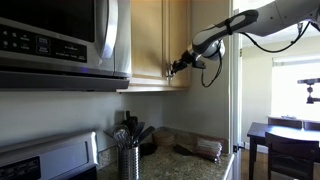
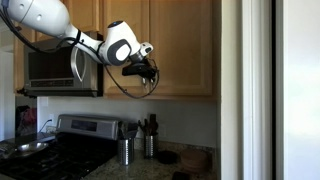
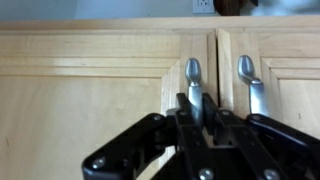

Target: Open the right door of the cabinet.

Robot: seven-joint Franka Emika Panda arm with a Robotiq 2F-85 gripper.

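Observation:
Next, my gripper should pull the door by its handle back from the cabinet (image 1: 148, 40), turning with the door's outswing, then release.
The cabinet (image 1: 148, 40) is light maple and hangs beside a microwave; it shows in both exterior views (image 2: 185, 40). The wrist view is upside down, so the right door (image 3: 80, 110) is the left panel there. Its silver bar handle (image 3: 193, 72) stands next to the gap between the doors. My gripper (image 3: 197, 112) is shut on this handle, one finger on each side, near the door's lower end (image 1: 178, 67) (image 2: 146, 68). The door lies flush and closed. The other door (image 3: 295, 85) and its handle (image 3: 247, 72) are untouched.
A stainless-and-black microwave (image 1: 60, 40) (image 2: 60, 70) hangs beside the cabinet. Below are a stove (image 2: 70, 140), a utensil holder (image 1: 130, 155) and a granite counter (image 1: 185, 165). A dark table (image 1: 290, 135) stands in the room beyond. A wall outlet (image 3: 205, 5) sits under the cabinet.

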